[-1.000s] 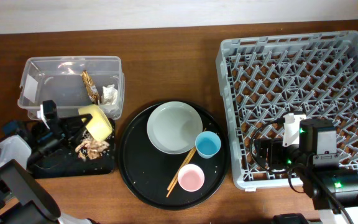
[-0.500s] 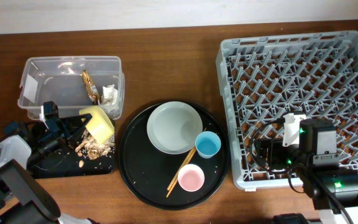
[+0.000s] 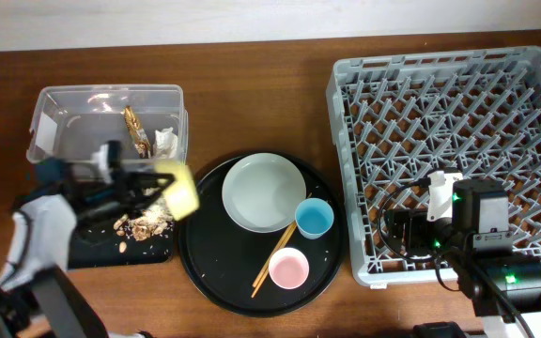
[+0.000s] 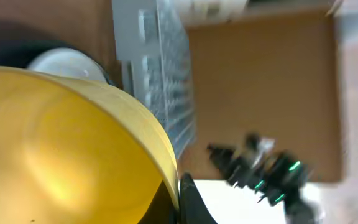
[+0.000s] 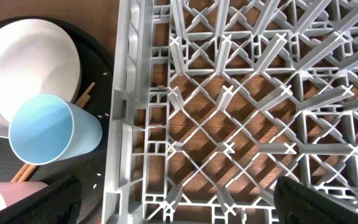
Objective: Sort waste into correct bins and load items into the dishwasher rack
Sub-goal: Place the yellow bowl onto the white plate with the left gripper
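Note:
My left gripper turns level and brings the yellow bowl down onto the grey-green plate (image 3: 263, 192) (image 4: 69, 64) next, since the scraps already lie in the black tray.
My left gripper (image 3: 148, 183) is shut on the rim of the yellow bowl (image 3: 182, 188), held tipped on its side between the shallow black tray (image 3: 87, 246) and the round tray; the bowl fills the lower left of the left wrist view (image 4: 61, 143). Brown food scraps (image 3: 141, 225) lie in the black tray. The clear tub (image 3: 64, 117) holds a brown-gold wrapper (image 3: 136, 130) and a white napkin (image 3: 165, 142). The grey-green plate (image 3: 263, 192), blue cup (image 3: 315, 218), pink cup (image 3: 288, 268) and chopsticks (image 3: 272, 260) sit on the round tray. My right gripper (image 5: 179, 205) is open over the grey rack's (image 3: 458, 75) front left corner.
The large round black tray (image 3: 205, 253) lies mid-table between the bins and the rack. In the right wrist view the blue cup (image 5: 51, 130) and plate (image 5: 30, 68) lie just left of the rack wall (image 5: 126, 124).
My left arm has swung right, carrying the yellow bowl from over the black tray toward the round tray's left edge. Scraps now lie in the black tray. The right arm has not moved.

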Tool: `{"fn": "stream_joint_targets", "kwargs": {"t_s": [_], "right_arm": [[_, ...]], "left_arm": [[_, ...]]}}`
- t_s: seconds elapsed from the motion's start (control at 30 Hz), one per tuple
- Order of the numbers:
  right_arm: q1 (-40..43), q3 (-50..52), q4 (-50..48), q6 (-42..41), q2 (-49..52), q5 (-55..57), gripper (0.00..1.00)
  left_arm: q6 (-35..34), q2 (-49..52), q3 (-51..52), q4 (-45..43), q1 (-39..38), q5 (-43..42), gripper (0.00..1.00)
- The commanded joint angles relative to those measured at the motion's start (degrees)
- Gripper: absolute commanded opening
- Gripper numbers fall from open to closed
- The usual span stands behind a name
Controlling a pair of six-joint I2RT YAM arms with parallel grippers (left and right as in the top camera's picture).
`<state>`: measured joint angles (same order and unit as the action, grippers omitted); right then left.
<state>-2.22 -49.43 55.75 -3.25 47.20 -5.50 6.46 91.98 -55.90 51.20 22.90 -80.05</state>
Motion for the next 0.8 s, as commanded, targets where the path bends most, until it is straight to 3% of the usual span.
{"fn": "stream_joint_targets", "kwargs": {"t_s": [0.0, 0.07, 0.2, 0.33, 0.6, 0.77], "right_arm": [[0.4, -1.2, -0.1, -0.6, -0.2, -0.3, 0.99], [0.4, -1.2, -0.1, -0.6, -0.2, -0.3, 0.99], [0.4, -1.2, 0.0, -0.6, -0.2, -0.3, 0.99], [0.4, -1.2, 0.0, -0.6, -0.2, -0.3, 0.99], [0.4, -1.2, 0.0, -0.6, -0.2, -0.3, 0.99], [0.4, -1.2, 0.0, -0.6, -0.2, -0.3, 0.99]], "left_arm": [[0.4, -6.6, -5.4, -0.4, -10.8, 16.8, 0.00], [-3.1, -6.8, -8.9, -4.6, -19.8, 29.6, 0.00], [-3.9, -6.5, -9.1, -14.2, -33.2, 43.6, 0.00], [-3.9, -3.2, -9.1, -16.6, -47.4, 63.7, 0.00], [-3.9, 7.4, -9.1, -20.3, -53.5, 65.5, 0.01], [-3.9, 7.3, -9.3, -20.1, -53.5, 68.0, 0.37]]}}
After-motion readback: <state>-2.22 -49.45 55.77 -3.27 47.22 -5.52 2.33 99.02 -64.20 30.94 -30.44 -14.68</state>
